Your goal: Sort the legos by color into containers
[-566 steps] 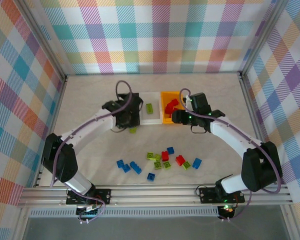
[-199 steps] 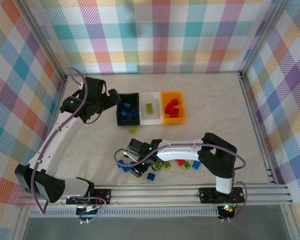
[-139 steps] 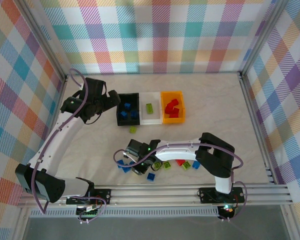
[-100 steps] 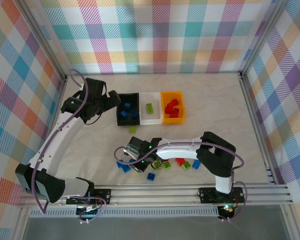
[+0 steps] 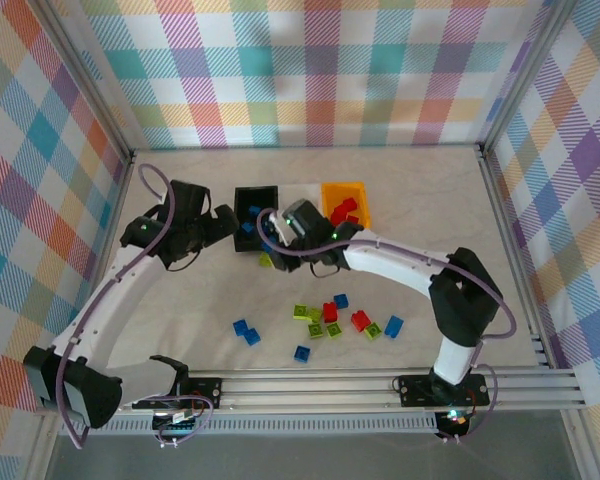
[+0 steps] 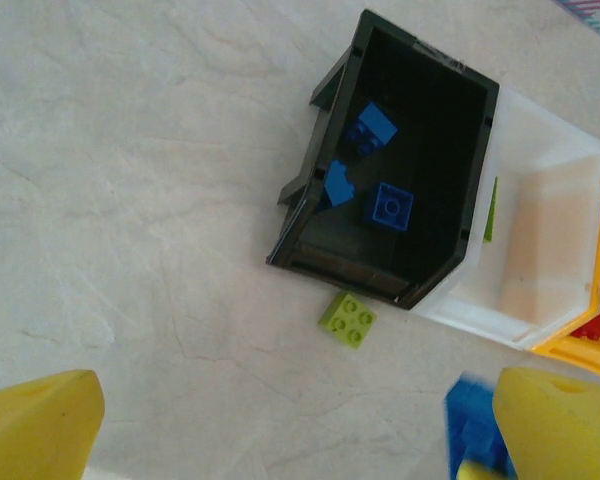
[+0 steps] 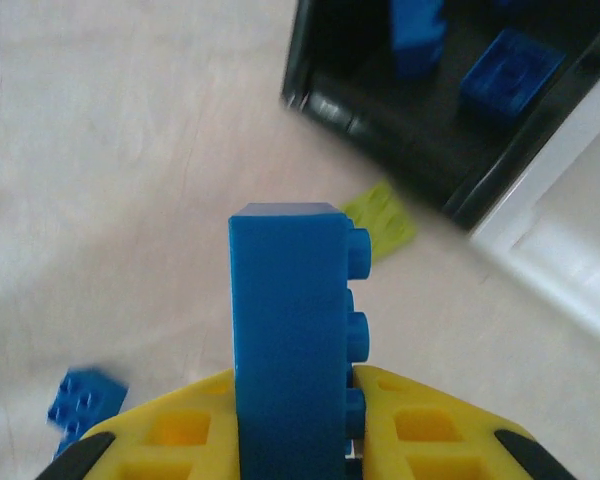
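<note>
The long blue lego (image 7: pixel 290 340) needs to go outward over the bottom of the black container, and my right gripper needs to release it there, because the legos already inside are blue.
A long blue lego (image 7: pixel 290 340) stands upright with my right gripper (image 7: pixel 295 385) shut on it. That gripper (image 5: pixel 272 232) hovers by the near right corner of the black container (image 5: pixel 252 203). Inside the black container (image 6: pixel 400 210) lie three blue legos (image 6: pixel 391 206). A lime green lego (image 6: pixel 347 317) lies on the table just in front of it. The white container (image 6: pixel 540 250) and the orange container (image 5: pixel 345 190), which has red legos in it, adjoin to the right. My left gripper (image 5: pixel 216 228) hangs open beside the black container's left side, with nothing between its fingers (image 6: pixel 40 420).
Loose legos lie scattered near the front: blue ones (image 5: pixel 246 331), a mixed cluster of green, red and blue (image 5: pixel 330 315), and a blue one (image 5: pixel 393 326) at the right. Metal rails run along both sides and the near edge. My right arm stretches over the white container.
My right gripper shut on a blue lego in the front pile, then carried it back to the black container. My left gripper opened, rose and moved to the left.
</note>
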Robot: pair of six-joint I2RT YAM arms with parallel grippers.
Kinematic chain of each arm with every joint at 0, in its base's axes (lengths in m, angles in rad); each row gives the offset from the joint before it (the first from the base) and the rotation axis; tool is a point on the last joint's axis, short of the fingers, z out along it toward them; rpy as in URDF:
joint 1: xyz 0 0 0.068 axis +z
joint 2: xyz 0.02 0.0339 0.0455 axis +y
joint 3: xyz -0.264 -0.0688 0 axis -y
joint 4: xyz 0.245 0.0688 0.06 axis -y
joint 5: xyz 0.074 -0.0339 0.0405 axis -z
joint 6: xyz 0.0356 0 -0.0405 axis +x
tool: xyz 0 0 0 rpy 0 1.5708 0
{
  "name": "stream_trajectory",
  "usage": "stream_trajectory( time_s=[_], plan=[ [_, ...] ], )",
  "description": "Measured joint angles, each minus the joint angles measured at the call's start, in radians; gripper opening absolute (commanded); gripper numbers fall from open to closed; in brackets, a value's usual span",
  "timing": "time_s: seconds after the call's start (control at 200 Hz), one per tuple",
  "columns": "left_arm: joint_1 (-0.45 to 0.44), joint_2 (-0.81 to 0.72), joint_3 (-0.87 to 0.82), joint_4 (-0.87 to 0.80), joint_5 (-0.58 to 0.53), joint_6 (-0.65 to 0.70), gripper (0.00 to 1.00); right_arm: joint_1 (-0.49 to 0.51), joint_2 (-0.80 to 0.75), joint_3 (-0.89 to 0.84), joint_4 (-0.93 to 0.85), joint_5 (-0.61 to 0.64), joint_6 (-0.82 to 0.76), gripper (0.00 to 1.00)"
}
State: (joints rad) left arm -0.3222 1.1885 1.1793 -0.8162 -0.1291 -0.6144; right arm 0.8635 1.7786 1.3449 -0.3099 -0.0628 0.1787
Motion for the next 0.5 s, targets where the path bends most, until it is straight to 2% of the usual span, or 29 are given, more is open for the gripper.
stream_trajectory(
  time_s=[0.215,0.5],
  plan=[
    [0.0,-0.067,-0.094,0.006,0.029,-0.018,1.0,-0.081,0.167,0.19,0.041,-0.048,0.027,0.11],
    [-0.01,-0.104,-0.174,0.012,0.086,-0.026,1.0,-0.125,0.299,0.349,0.04,-0.105,0.079,0.35]
  ],
)
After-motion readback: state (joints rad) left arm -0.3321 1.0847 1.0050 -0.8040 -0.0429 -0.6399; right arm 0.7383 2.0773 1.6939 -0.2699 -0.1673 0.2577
